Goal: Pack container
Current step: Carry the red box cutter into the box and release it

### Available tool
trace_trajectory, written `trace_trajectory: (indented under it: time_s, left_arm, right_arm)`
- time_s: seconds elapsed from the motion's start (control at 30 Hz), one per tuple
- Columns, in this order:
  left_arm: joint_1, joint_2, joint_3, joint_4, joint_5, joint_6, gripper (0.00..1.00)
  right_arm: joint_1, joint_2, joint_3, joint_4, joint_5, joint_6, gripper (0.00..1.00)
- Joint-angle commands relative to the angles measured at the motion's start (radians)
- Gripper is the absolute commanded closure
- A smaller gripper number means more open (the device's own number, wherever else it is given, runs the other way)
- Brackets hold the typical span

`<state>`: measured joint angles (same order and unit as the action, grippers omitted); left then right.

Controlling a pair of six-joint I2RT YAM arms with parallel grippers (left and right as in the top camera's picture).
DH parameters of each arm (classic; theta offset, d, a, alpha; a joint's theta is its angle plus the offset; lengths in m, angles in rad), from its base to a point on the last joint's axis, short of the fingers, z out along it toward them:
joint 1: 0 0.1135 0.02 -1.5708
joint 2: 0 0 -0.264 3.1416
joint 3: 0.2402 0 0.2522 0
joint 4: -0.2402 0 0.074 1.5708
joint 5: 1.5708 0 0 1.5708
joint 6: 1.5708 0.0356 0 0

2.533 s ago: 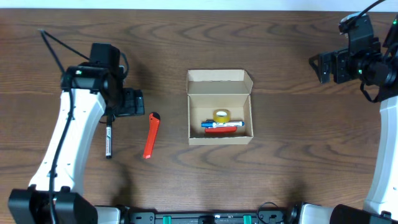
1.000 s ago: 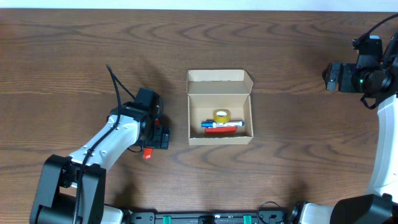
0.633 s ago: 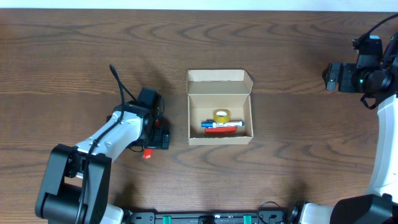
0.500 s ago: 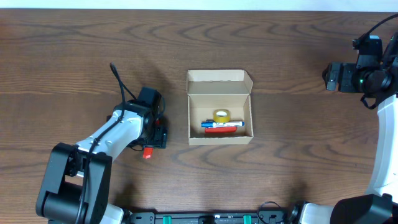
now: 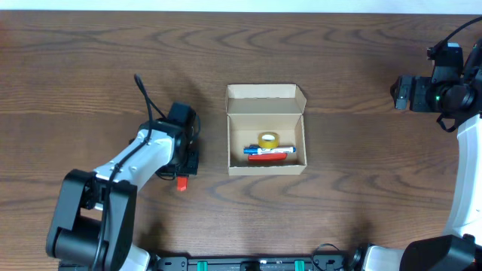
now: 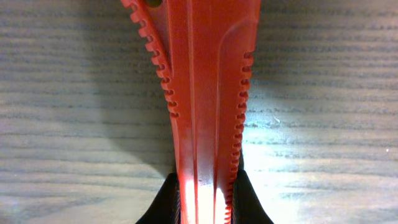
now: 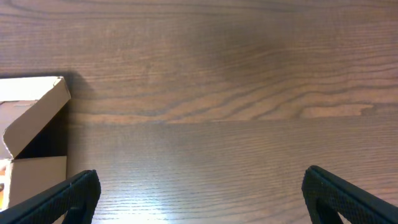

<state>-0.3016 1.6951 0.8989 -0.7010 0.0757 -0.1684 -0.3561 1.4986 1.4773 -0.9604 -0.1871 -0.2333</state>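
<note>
My left gripper rises next, turns moving over the box, lowers along the red item's near side and releases the tool, since the container (image 5: 265, 103) stands open.
The container (image 5: 265, 103), a light-tan cardboard box with its flap lid open, stands mid-table. It holds a yellow tape roll (image 5: 268, 140), a blue marker (image 5: 262, 150) and a red item (image 5: 273, 157). Left of it lies a red utility knife (image 6: 205, 93), only its near end (image 5: 181, 183) showing from overhead. My left gripper (image 6: 205, 204) is shut on the knife's ridged handle, and its black fingers (image 6: 164, 202) press both sides. My right gripper (image 7: 202, 199) hangs open far to the right, with one box corner (image 7: 34, 121) at its left.
The left arm (image 5: 132, 158) stretches low over the table from the front left edge towards the knife. The right arm (image 5: 459, 150) stands along the right edge. Bare wood table (image 5: 354, 188) surrounds the box.
My left gripper's jaws have closed on the red knife, and the wrist has turned slightly over it. The right arm has moved lower and the box has not moved.
</note>
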Motion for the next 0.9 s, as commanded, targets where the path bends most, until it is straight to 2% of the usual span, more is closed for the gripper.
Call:
trace_trajectory:
  time_s: [0.0, 0.27, 0.53, 0.6, 0.73, 0.87]
  left_arm:
    - [0.000, -0.008, 0.106, -0.056, 0.007, 0.017, 0.94]
    - [-0.001, -0.161, 0.313, -0.098, 0.146, 0.238, 0.94]
    - [-0.002, -0.263, 0.345, -0.091, 0.557, 0.683, 0.94]
    - [-0.006, -0.271, 0.345, -0.104, 0.610, 0.791, 0.94]
    - [-0.055, -0.270, 0.345, -0.109, 0.612, 0.948, 0.94]
    - [-0.152, -0.270, 0.347, -0.069, 0.481, 0.975, 0.94]
  right_arm:
    - [-0.002, 0.000, -0.003, -0.002, -0.013, 0.016, 0.01]
    - [-0.002, 0.000, -0.003, -0.005, -0.013, 0.016, 0.01]
    - [-0.003, 0.000, -0.003, -0.005, -0.012, 0.015, 0.01]
    - [-0.003, 0.000, -0.003, -0.005, -0.012, 0.015, 0.01]
    - [-0.003, 0.000, -0.003, -0.005, -0.011, 0.015, 0.01]
    - [-0.003, 0.000, -0.003, -0.004, -0.011, 0.008, 0.01]
